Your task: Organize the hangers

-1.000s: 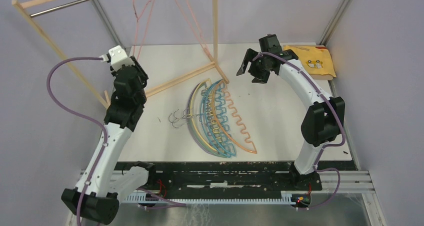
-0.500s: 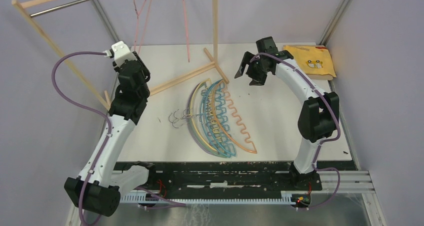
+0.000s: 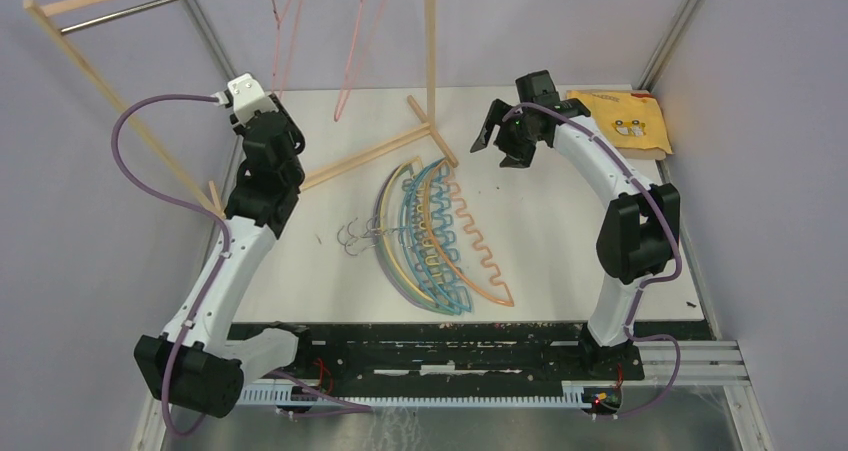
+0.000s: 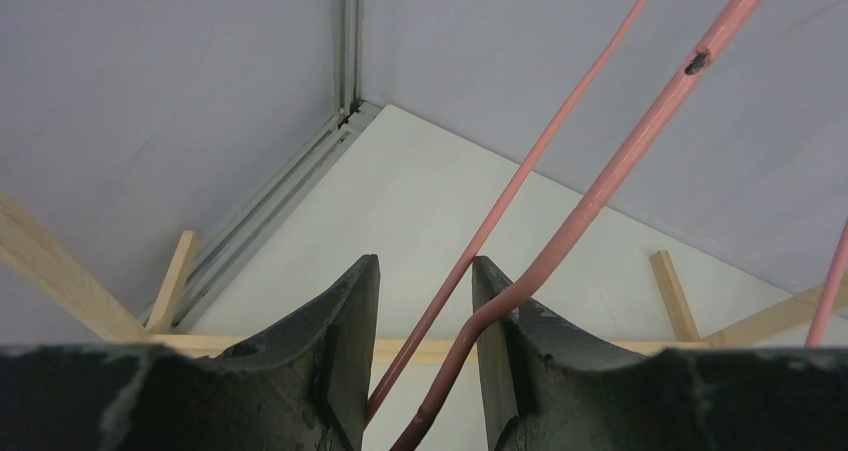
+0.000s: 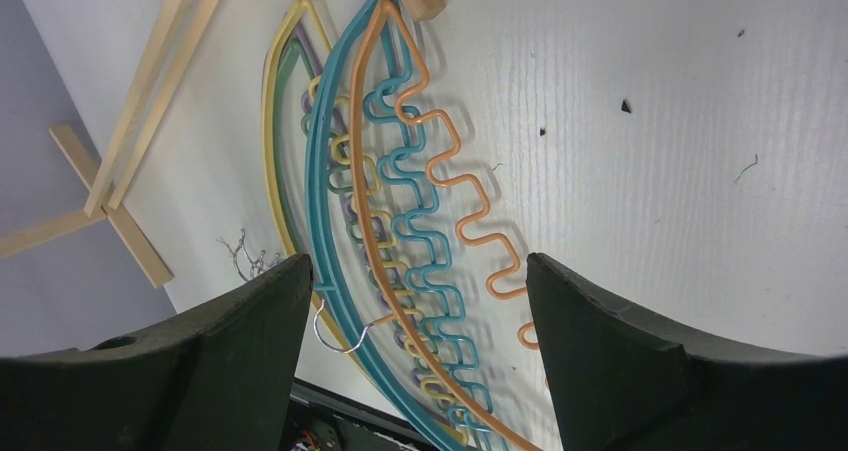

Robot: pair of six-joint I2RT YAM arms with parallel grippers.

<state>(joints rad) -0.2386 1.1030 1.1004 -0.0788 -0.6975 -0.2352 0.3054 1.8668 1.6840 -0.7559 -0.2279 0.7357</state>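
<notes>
Next, my left gripper shifts to the right in the top view toward the upright post (image 3: pixel 430 56) and releases the pink hanger hanging from above.
A pink hanger (image 3: pixel 352 66) hangs at the back from above the frame. Two of its thin bars (image 4: pixel 600 191) run between my left gripper's (image 4: pixel 425 261) jaws, which stand a little apart; the thicker bar touches the right finger. In the top view the left gripper (image 3: pixel 262 99) is raised at the back left. The other hangers (image 3: pixel 430 236) lie stacked flat mid-table, orange (image 5: pixel 455 186), teal (image 5: pixel 330 171) and yellow (image 5: pixel 270 121) showing, hooks (image 3: pixel 360 236) to the left. My right gripper (image 3: pixel 503 143) is open and empty above their far end, as the right wrist view (image 5: pixel 420 261) also shows.
The wooden rack frame (image 3: pixel 120 91) with its metal rod (image 3: pixel 150 6) stands at the back left; its upright post (image 3: pixel 430 41) and foot bars (image 3: pixel 370 156) reach toward the hanger stack. A flat yellow thing with a print on it lies at the back right corner.
The pink hanger has turned, its lower end swinging from right to left. My left arm has moved a little right. The right arm has barely moved.
</notes>
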